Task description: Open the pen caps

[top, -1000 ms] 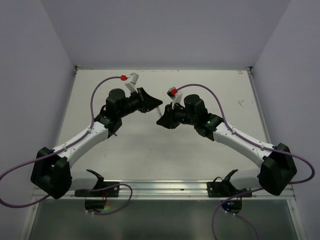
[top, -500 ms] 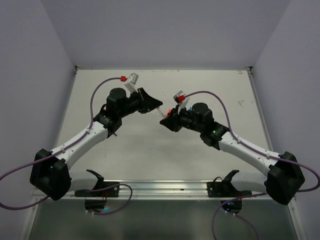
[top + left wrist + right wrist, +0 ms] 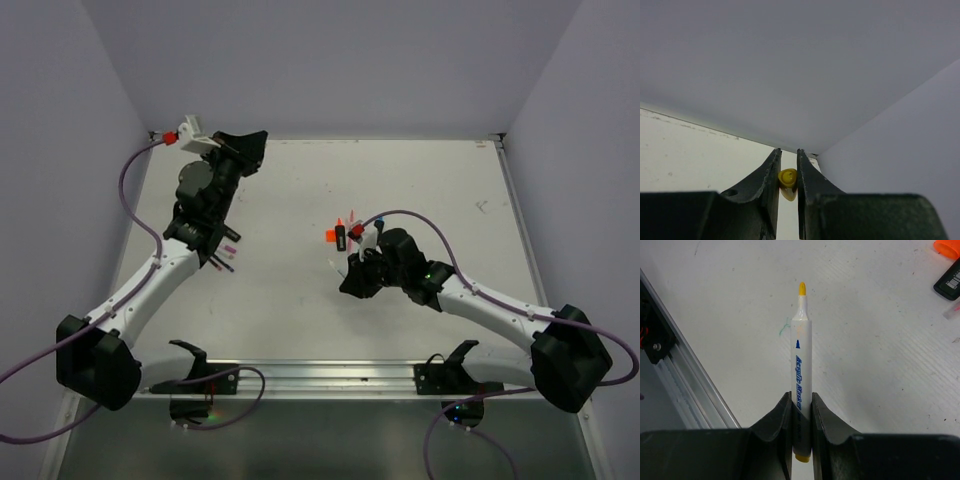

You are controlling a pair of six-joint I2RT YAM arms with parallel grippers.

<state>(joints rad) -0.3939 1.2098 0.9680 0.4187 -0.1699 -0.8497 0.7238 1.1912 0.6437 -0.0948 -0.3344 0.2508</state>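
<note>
Next, my right gripper moves outward, lowers toward the clear tabletop beside the orange cap (image 3: 330, 237) and releases the marker, because the marker's yellow tip is bare.
In the left wrist view, my left gripper (image 3: 788, 156) is shut on a small yellow pen cap (image 3: 788, 178), held up toward the back left corner of the table (image 3: 280, 190). From above, that gripper (image 3: 252, 143) is by the back wall. My right gripper (image 3: 801, 396) is shut on a white acrylic marker (image 3: 801, 352) whose yellow tip is bare and points away over the table. In the top view the right gripper (image 3: 352, 282) hangs low near the table's middle. An orange cap (image 3: 330, 237) and a black highlighter (image 3: 341, 238) lie just beyond it.
Thin pink and dark pens (image 3: 226, 252) lie beside the left arm's forearm. The orange cap (image 3: 946, 247), black highlighter (image 3: 950, 282) and a pink pen (image 3: 952, 310) lie to the right wrist's upper right. The aluminium rail (image 3: 685, 380) runs along the near edge.
The two grippers have pulled apart: the left arm swung to the back left corner with the yellow cap, and the right arm dropped toward the near side with the uncapped marker.
</note>
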